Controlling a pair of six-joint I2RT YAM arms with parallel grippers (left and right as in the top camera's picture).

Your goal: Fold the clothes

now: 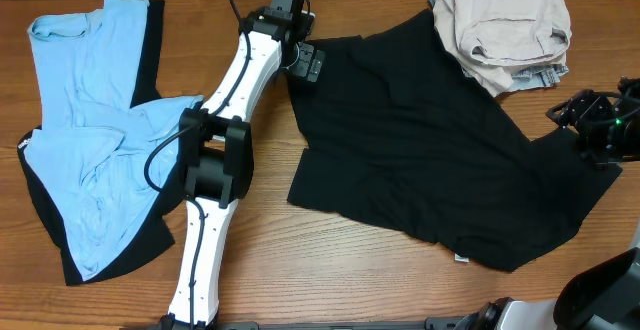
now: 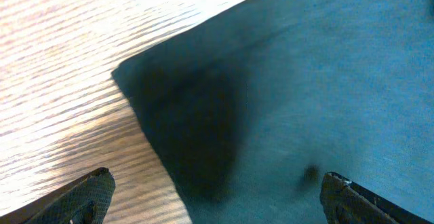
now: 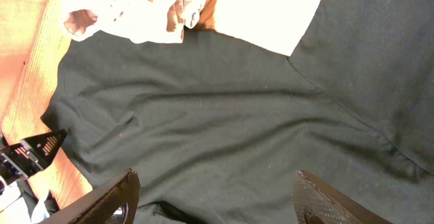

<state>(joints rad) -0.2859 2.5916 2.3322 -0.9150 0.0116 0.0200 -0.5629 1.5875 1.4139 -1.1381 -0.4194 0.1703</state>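
The left gripper moves down next onto the black T-shirt's edge [image 1: 293, 74] [image 2: 178, 182] beside its far corner nearest the light-blue pile, between my open fingers.
A plain black T-shirt [image 1: 430, 160] lies spread on the wooden table, with a small white label [image 1: 461, 259] at its near edge. My left gripper [image 1: 306, 65] is open and empty above the shirt's far left corner [image 2: 176, 108]. My right gripper [image 1: 590, 120] is open and empty above the shirt's right side [image 3: 224, 122]. A pile of light-blue [image 1: 95, 120] and black clothes [image 1: 140, 250] lies at the left.
A beige folded garment [image 1: 505, 25] lies at the back right, partly on the black shirt; it also shows in the right wrist view [image 3: 135, 7]. The left arm [image 1: 215, 160] stretches across the table's middle. Bare wood [image 1: 330, 270] shows in front.
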